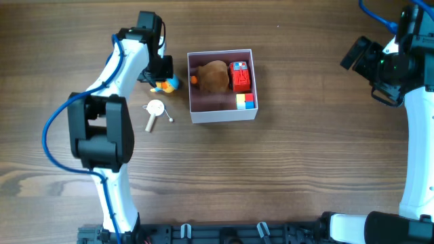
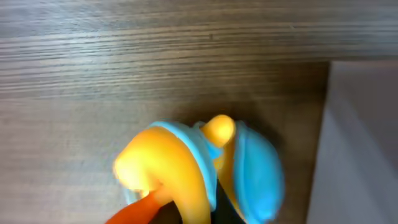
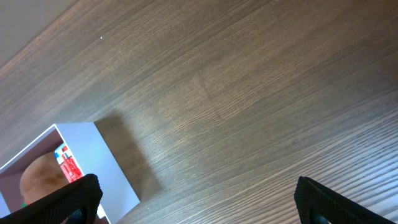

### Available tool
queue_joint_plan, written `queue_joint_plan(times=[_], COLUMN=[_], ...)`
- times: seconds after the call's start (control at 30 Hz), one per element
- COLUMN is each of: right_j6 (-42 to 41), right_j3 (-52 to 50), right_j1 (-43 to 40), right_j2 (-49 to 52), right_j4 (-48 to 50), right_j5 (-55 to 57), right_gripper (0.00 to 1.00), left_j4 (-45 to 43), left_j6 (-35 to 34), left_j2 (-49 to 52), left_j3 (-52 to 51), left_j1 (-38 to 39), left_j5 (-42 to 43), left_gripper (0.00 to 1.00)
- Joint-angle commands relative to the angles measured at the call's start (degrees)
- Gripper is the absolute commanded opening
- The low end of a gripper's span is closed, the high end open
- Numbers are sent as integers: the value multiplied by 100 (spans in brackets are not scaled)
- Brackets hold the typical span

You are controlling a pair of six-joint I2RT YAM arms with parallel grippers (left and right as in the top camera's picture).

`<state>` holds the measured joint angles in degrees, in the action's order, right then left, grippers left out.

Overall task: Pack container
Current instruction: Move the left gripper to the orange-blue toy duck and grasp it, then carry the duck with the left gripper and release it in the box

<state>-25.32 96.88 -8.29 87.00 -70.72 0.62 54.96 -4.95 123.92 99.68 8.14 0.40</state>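
The robot's left gripper needs to go up over the box's side next, then down to the empty bottom of the box between the brown plush (image 1: 212, 76) and the box's near side.
The container (image 1: 224, 116) is a square white-walled box with a pink inside, at the table's middle back. It holds a brown plush (image 1: 212, 76), a red toy (image 1: 240, 76) and a small coloured cube (image 1: 245, 101). My left gripper (image 1: 160, 72) is just left of the box, down on a yellow and blue toy (image 1: 167, 86). That toy (image 2: 199, 168) takes up the lower middle of the left wrist view and hides the fingers, with the box wall (image 2: 364, 143) at the right. My right gripper (image 3: 199, 199) is open and empty, far right of the box (image 3: 93, 155).
A small white wooden stick with a round head (image 1: 154, 112) lies on the table left of the box, in front of the left gripper. Bare wood table lies between the box and the right arm (image 1: 380, 61).
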Motion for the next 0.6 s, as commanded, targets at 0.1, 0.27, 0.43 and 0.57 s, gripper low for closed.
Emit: queue_joint_plan(times=[0.1,0.27,0.43,0.57], right_j6=[-33,-33,-31,-33], right_j3=[26,26,26,26], right_j1=[2,2,2,2], right_j2=[-9,-9,-9,-9], right_j4=[0,0,0,0], right_j5=[39,42,42,39], right_gripper=[100,100,100,100], left_j4=[402,610,616,579], left_j6=[33,-238,-1110,-2026], left_j2=[-1244,-1967,-2374,-2094], left_j3=[-33,-33,-35,-37], left_j1=[107,713,1635,2004], left_j5=[111,177,63,-197], left_gripper=[9,8,10,11])
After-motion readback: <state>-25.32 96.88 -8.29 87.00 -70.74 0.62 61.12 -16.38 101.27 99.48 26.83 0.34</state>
